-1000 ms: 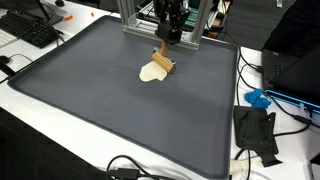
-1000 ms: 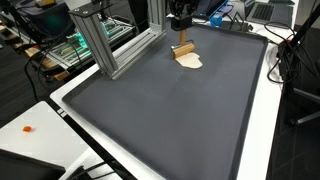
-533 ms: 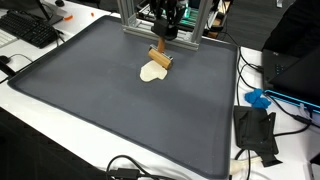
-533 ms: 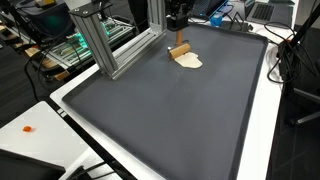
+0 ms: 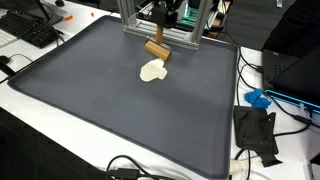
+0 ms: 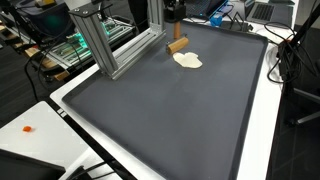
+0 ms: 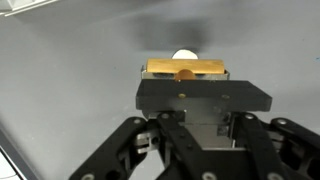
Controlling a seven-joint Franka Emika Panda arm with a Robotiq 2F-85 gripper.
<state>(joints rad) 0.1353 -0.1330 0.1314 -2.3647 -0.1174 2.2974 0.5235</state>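
The gripper will rise and carry the wooden roller (image 5: 156,49) onto the aluminium frame (image 5: 182,38), then let go of it, because that frame stands beside the gripper at the mat's far edge.
My gripper (image 5: 162,30) is shut on a tan wooden roller (image 5: 156,49) and holds it above the dark grey mat (image 5: 90,90), near the mat's far edge. The roller also shows in an exterior view (image 6: 177,45) and in the wrist view (image 7: 186,70), across the front of the gripper body. A pale cream, flat, rounded piece (image 5: 152,71) lies on the mat below the roller, apart from it; it also shows in an exterior view (image 6: 188,61), and a small part peeks over the roller in the wrist view (image 7: 185,54).
An aluminium frame (image 6: 100,40) stands at the mat's far edge. A keyboard (image 5: 30,30) lies off the mat's corner. A black device (image 5: 256,132), a blue object (image 5: 258,98) and cables lie on the white table beside the mat.
My gripper has risen with the wooden roller, lifting it off the cream piece, which stays on the mat.
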